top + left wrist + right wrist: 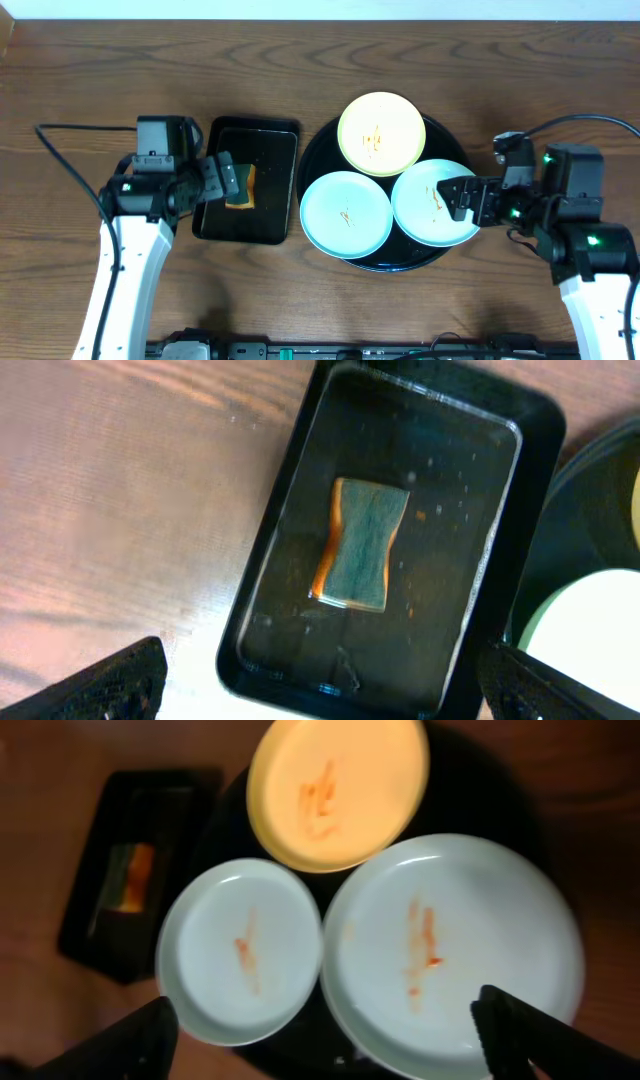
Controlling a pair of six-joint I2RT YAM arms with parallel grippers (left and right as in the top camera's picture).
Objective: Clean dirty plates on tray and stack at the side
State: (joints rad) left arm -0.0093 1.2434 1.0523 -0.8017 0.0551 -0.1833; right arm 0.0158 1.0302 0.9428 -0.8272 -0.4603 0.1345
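Observation:
My right gripper moves down to the left in the overhead view next, onto the sponge-side blue plate's rim [385,236] [308,996], which lies below it where a gap admits a finger.
The round black tray [325,150] holds three smeared plates: a pale yellow plate [381,133] at the back, a pale blue plate [346,214] front left, and a second pale blue plate [432,203] front right. They also show in the right wrist view: the yellow plate [338,790], the left blue plate [240,950], the right blue plate [450,950]. My right gripper [457,197] is open and empty over the right blue plate's right edge, its fingertips [325,1035] wide apart. My left gripper [226,180] is open and empty, hovering over the rectangular tray.
A small rectangular black tray [282,180] lies left of the round tray and holds a green and orange sponge [241,188], which also shows in the left wrist view [362,542]. Bare wood tabletop [120,60] lies all around.

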